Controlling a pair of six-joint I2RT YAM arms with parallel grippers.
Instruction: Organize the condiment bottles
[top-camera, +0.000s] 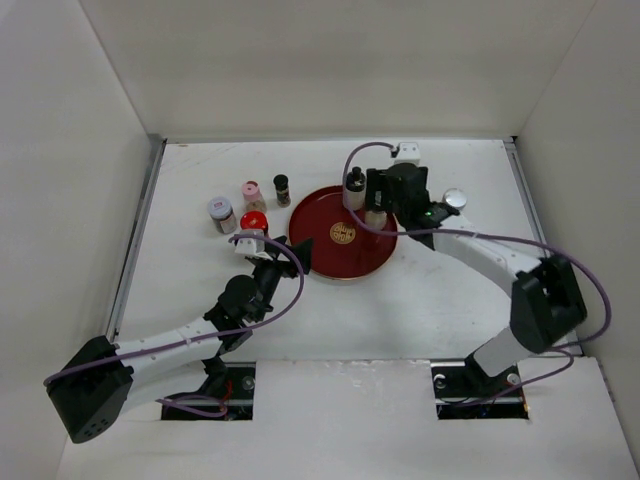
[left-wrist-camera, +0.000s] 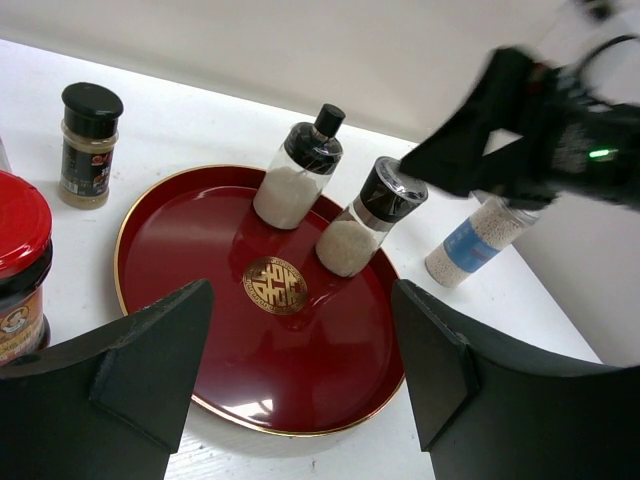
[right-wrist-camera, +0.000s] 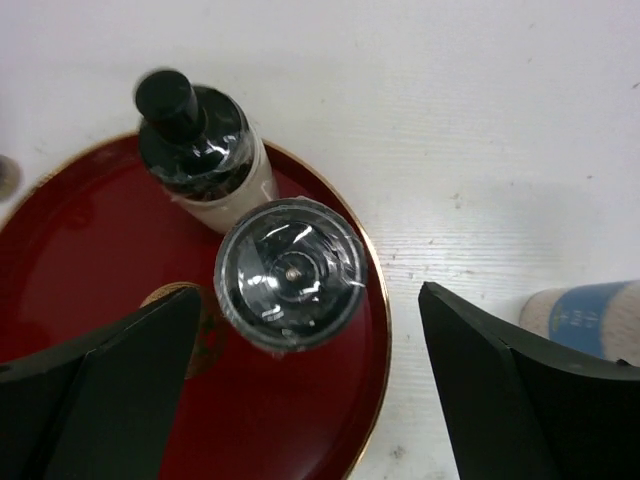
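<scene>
Next, my right gripper shifts to the right in the top view and lowers around the shaker's silver cap (top-camera: 454, 198), because this shaker still stands outside the tray (top-camera: 335, 262).
Two clear grinders with dark caps stand on the back right of the round dark-red tray (top-camera: 335, 262): one with a black knob (top-camera: 354, 187) (left-wrist-camera: 298, 170) (right-wrist-camera: 200, 150), one with a flat grey-black cap (left-wrist-camera: 368, 218) (right-wrist-camera: 290, 272). My right gripper (top-camera: 383, 208) (right-wrist-camera: 310, 400) is open above the flat-capped grinder, fingers on either side, not touching. My left gripper (top-camera: 290, 250) (left-wrist-camera: 300, 370) is open and empty at the tray's near left rim. On the table to the left stand the red-capped (top-camera: 254, 221) (left-wrist-camera: 20, 265), pink-capped (top-camera: 254, 193), black-capped (top-camera: 282, 188) (left-wrist-camera: 88, 143) and white-lilac-capped (top-camera: 220, 213) jars.
A silver-capped shaker with a blue label (top-camera: 454, 200) (left-wrist-camera: 470, 243) (right-wrist-camera: 585, 315) stands on the table right of the tray. White walls close the table at the back and both sides. The tray's gold emblem (left-wrist-camera: 275, 285) marks its middle.
</scene>
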